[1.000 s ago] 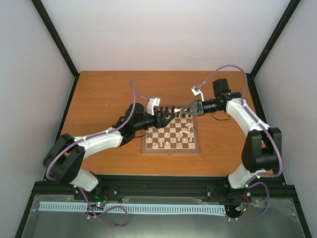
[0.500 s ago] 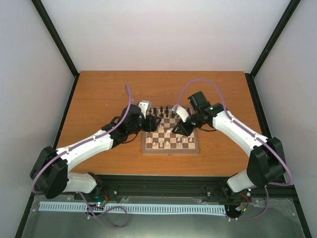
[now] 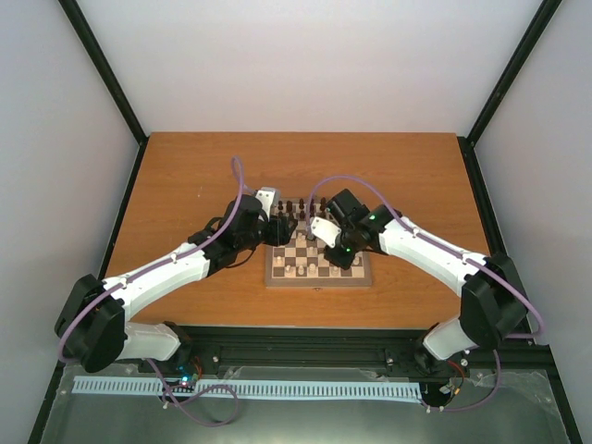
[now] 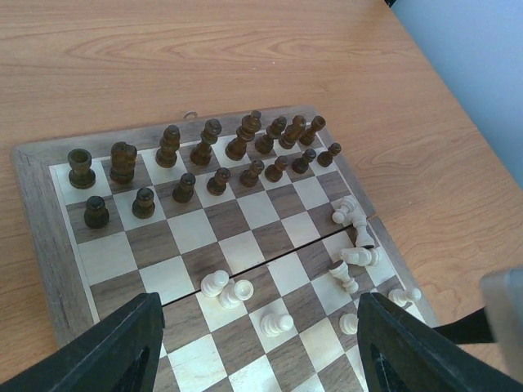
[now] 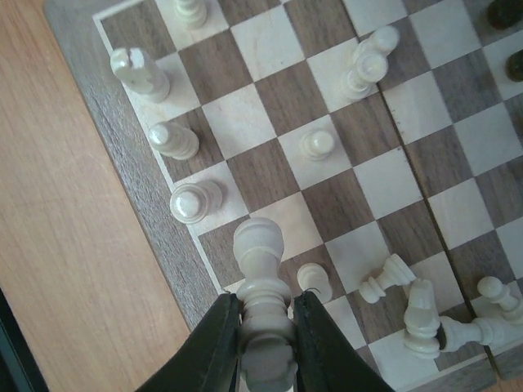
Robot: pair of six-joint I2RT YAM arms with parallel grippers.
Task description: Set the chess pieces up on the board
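Observation:
My right gripper holds the tall piece and will next go back and down over the dark square (image 3: pixel 323 272) (image 5: pixel 221 246) beside the border row's nearest cream piece to release it, since that square is empty.
The board (image 3: pixel 319 283) lies mid-table, with dark chess pieces (image 4: pixel 204 155) standing in two rows along its far side. Cream chess pieces are scattered on the near half: some upright (image 4: pixel 276 322), some toppled by the right edge (image 4: pixel 355 245). My left gripper (image 4: pixel 261 359) hovers open over the board's left side, with nothing between its fingers. My right gripper (image 5: pixel 265 343) is shut on a tall cream piece (image 5: pixel 263 269), held above the squares beside the board's border (image 5: pixel 122 155). Three cream pieces (image 5: pixel 172 140) stand in the row along that border.
Bare wooden table (image 3: pixel 185 185) surrounds the board, and black frame posts rise at the back corners. Fallen cream pieces (image 5: pixel 425 314) lie close to the held piece. A cream pawn (image 5: pixel 315 282) stands just right of my right fingers.
My right arm has swung from the board's back right corner to its near right part, carrying the cream piece. My left gripper has drawn back to the left and opened wider.

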